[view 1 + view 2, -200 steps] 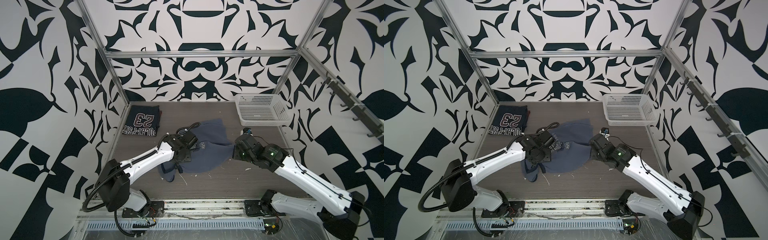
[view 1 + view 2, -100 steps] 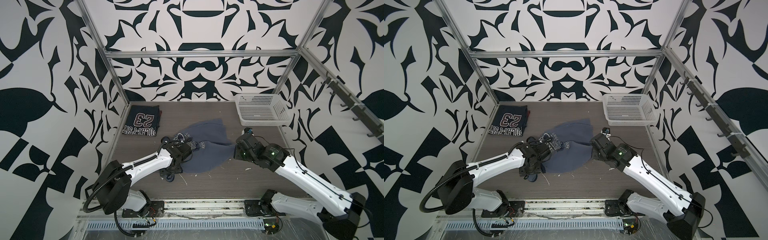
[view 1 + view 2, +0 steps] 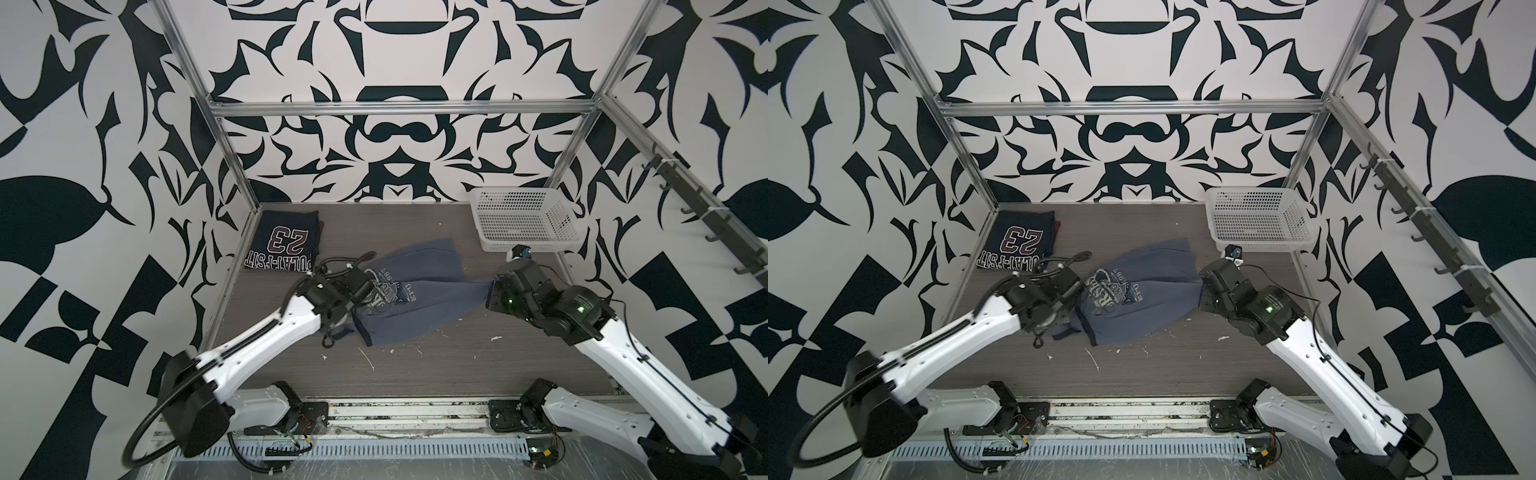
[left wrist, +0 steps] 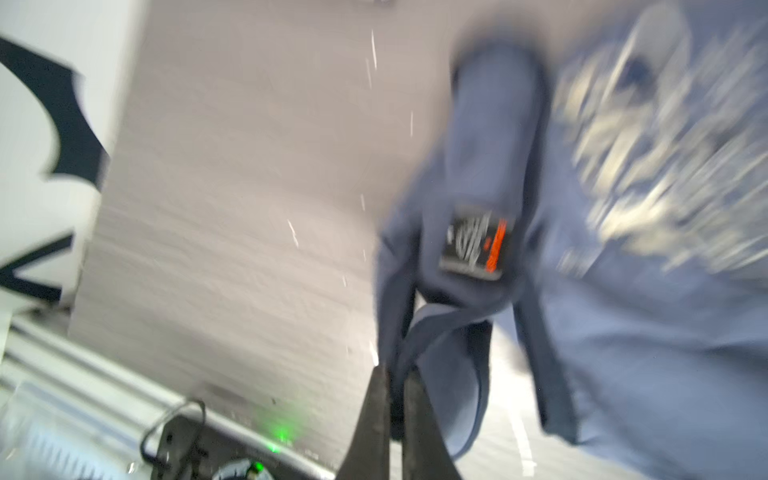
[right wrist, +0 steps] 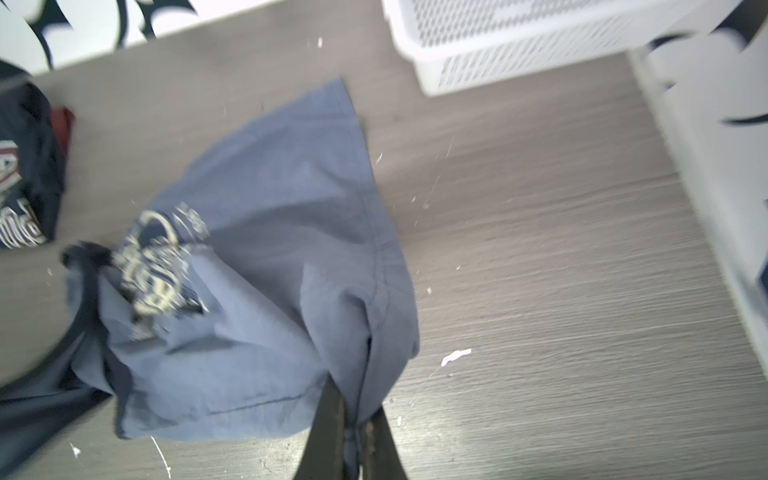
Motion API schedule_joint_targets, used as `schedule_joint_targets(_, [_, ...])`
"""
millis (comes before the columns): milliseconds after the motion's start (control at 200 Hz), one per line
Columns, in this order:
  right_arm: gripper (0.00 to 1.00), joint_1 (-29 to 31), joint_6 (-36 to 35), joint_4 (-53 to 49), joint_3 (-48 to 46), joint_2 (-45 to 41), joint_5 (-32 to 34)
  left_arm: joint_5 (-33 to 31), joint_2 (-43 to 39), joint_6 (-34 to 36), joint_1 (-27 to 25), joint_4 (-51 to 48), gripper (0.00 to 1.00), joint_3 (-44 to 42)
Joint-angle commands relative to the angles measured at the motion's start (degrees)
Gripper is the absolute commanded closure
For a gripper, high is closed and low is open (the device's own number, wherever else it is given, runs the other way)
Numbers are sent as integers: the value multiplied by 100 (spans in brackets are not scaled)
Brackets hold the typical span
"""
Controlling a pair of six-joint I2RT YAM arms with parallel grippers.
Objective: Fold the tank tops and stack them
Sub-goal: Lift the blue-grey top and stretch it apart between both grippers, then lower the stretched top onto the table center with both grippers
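I should next lift my left gripper away from my right gripper, then lower it back onto the bare near tabletop and release, because the slate-blue tank top lies crumpled.
The slate-blue tank top (image 3: 419, 303) (image 3: 1142, 303) lies crumpled mid-table, its white graphic facing up, stretched between both grippers. My left gripper (image 4: 395, 376) is shut on a dark-edged strap at the neck end of the slate-blue tank top (image 4: 623, 332); in both top views the left gripper (image 3: 338, 323) (image 3: 1054, 323) is mostly hidden under its wrist. My right gripper (image 5: 353, 415) (image 3: 491, 291) is shut on a bunched hem of the slate-blue tank top (image 5: 270, 249). The navy tank top (image 3: 286, 245) (image 3: 1017, 245) printed "23" lies folded at the back left.
A white perforated basket (image 3: 523, 220) (image 3: 1258, 220) (image 5: 519, 41) stands at the back right, just behind my right wrist. White flecks (image 3: 365, 357) dot the dark wood table (image 3: 436, 374). Metal frame posts and patterned walls close in the sides.
My left gripper moved to the shirt's near-left strap end and shut on it. The right gripper kept its grip on the hem, pulling it right and up.
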Motion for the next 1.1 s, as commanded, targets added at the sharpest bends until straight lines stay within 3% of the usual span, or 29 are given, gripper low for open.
schedule_joint_targets(0, [100, -102, -326, -348, 614, -96, 363, -1072, -736, 182, 52, -774, 100, 682])
schedule_joint_targets(220, [100, -109, -765, -912, 2013, -349, 551, -1289, -2240, 1306, 52, -118, 100, 1695])
schedule_joint_targets(360, [100, -109, -977, -1105, 3081, -363, 236, -1080, -2581, 1887, 52, 15, 100, 2654])
schedule_joint_targets(555, [100, -109, -1124, -1017, 4188, 63, -64, -1011, -2592, 2429, 52, 467, 100, 3203])
schedule_joint_targets(700, [100, -108, -1377, -757, 3998, 430, 563, -1992, -2152, 2629, 52, 814, 100, 2866])
schedule_joint_targets(790, [100, -106, -1568, -492, 3637, 720, 731, -2719, -1491, 2575, 52, 565, 100, 2843])
schedule_joint_targets(860, [100, -142, -1578, -206, 3189, 843, 663, -2887, -958, 2263, 120, 116, 100, 2813])
schedule_joint_targets(925, [100, -292, -1478, -44, 2748, 935, 410, -2493, -559, 1666, 433, -308, 100, 2572])
schedule_joint_targets(1095, [100, -943, -1100, 499, 1102, 864, -810, 22, -386, 913, 1767, 49, 100, 477])
